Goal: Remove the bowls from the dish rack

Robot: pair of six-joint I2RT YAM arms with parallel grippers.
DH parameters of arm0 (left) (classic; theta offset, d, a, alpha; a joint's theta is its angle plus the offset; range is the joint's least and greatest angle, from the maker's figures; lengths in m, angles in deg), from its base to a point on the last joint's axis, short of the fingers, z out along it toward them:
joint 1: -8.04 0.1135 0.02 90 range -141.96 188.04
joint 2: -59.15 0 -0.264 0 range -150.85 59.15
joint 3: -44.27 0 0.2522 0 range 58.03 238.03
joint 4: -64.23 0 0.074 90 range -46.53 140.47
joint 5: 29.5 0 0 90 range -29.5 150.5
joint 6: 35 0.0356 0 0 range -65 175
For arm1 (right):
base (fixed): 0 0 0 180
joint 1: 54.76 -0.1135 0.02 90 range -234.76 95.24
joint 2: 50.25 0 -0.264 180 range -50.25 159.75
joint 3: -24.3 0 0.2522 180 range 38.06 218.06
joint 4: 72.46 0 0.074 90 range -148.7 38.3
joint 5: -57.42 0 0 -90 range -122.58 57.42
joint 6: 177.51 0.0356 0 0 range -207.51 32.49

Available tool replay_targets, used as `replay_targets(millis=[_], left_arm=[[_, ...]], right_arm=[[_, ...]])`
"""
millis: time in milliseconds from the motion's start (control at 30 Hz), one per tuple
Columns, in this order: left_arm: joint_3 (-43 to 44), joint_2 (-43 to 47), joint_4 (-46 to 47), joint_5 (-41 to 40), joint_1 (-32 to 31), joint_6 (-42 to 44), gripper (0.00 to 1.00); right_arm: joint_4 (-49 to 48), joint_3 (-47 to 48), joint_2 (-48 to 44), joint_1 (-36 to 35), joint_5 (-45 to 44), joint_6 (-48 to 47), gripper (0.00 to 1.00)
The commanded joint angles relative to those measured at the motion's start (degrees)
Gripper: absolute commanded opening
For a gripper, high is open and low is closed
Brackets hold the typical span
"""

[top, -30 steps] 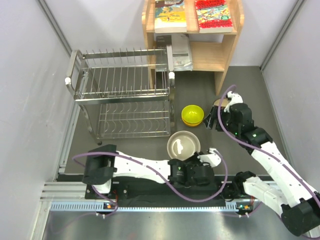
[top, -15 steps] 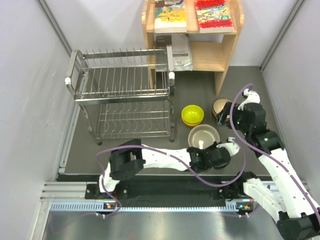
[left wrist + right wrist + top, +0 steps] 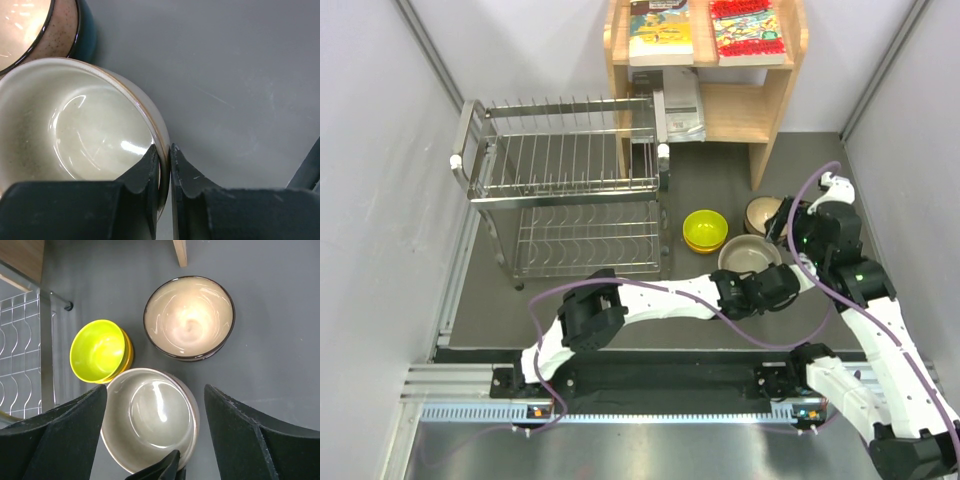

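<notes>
I will next move the cream-white bowl with my left gripper to the left in the top view, to the tabletop beside the yellow-green bowl [image 3: 705, 227]. I will let go of it there, clear of the pinkish-brown bowl.
The steel wire dish rack [image 3: 565, 200] stands at the left with no bowls showing in it. My left gripper [image 3: 775, 284] [image 3: 165, 159] is shut on the near rim of the cream-white bowl [image 3: 748, 255] [image 3: 85, 130] [image 3: 150, 420], one finger inside and one outside. Just beyond it is the pinkish-brown bowl [image 3: 762, 213] [image 3: 190, 317] [image 3: 30, 25], nested in the teal-blue one [image 3: 87, 35]. The yellow-green bowl [image 3: 705, 227] [image 3: 97, 350] sits nested in the orange bowl [image 3: 128, 352] to the left. My right gripper [image 3: 786, 226] [image 3: 155, 440] hovers open above the cream-white bowl, holding nothing.
A wooden bookshelf [image 3: 760, 110] with books stands at the back, its leg [image 3: 180, 252] close to the pinkish-brown bowl. The rack's lower wire tier [image 3: 25, 350] lies left of the bowls. Grey walls close both sides. Bare dark table [image 3: 240, 75] lies right of the bowls.
My left gripper has carried the cream-white bowl rightward and farther back, up beside the pinkish-brown bowl. The right arm has drawn back to the right.
</notes>
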Motion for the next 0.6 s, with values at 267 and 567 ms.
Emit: replay_targets(millis=[267,567], left_arm=[[1.0,-2.0,-1.6,0.1,4.9,0.2,0.00],[-1.0,-4.7,-0.9,2.1,5.9,-2.5,0.01]], right_arm=[[-1.4,1.1,0.4,1.1,2.5,0.2,0.78],[-1.3,1.0,0.3,1.5,3.9,0.0,0.78]])
